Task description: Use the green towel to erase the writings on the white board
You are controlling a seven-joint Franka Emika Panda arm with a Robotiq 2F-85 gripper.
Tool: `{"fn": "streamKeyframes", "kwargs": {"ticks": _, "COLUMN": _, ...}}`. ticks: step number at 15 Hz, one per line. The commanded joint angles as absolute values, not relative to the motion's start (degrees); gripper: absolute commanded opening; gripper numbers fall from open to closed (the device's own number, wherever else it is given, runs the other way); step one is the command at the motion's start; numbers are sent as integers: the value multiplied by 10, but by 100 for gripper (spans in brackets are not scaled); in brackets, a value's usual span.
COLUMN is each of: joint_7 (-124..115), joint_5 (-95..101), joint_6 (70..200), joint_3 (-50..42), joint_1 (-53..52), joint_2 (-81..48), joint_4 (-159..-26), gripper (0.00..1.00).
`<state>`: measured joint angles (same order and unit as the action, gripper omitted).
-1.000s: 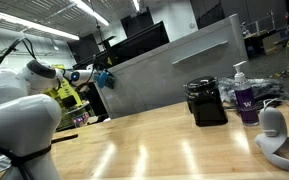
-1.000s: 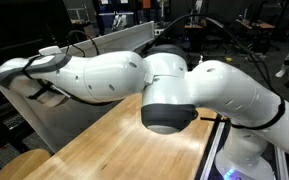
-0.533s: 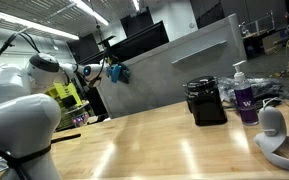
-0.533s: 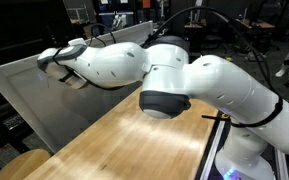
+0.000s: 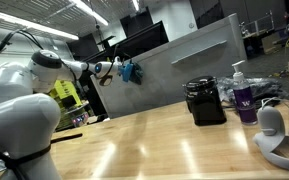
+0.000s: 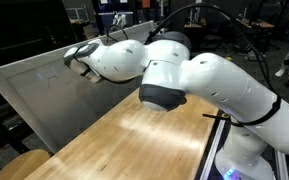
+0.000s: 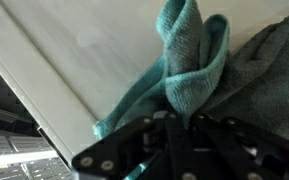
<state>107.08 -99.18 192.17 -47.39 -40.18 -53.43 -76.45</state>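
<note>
The bunched towel is resting against the surface of the white board, so the robot's gripper will next sweep down along the white board toward its end by the round stool, and keep the towel between its fingers to go on wiping.
The green towel hangs bunched from my gripper, which is shut on it near the upper left corner of the white board. In the wrist view the teal towel bulges out from between the black fingers of the gripper and rests against the pale surface of the white board. From the opposite side the arm stretches over the table and the gripper sits at the top edge of the white board. Faint writing can be made out on the board.
A black box stands on the wooden table in front of the board. Beside the box are a purple pump bottle and a white rounded object. Dark monitors stand behind the board.
The gripper has moved to the right and slightly down along the top of the board, with the towel in it. It has stayed shut throughout.
</note>
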Motion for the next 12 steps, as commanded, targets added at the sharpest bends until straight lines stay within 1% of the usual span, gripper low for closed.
{"fn": "streamKeyframes", "kwargs": {"ticks": 1, "joint_7": 1078, "joint_5": -1003, "joint_6": 1899, "joint_3": -476, "joint_1": -415, "joint_2": -533, "joint_4": -772, "gripper": 2}}
{"fn": "streamKeyframes", "kwargs": {"ticks": 12, "joint_7": 1072, "joint_5": -1005, "joint_6": 1907, "joint_3": -447, "joint_1": -498, "joint_2": -538, "joint_4": -788, "gripper": 2}}
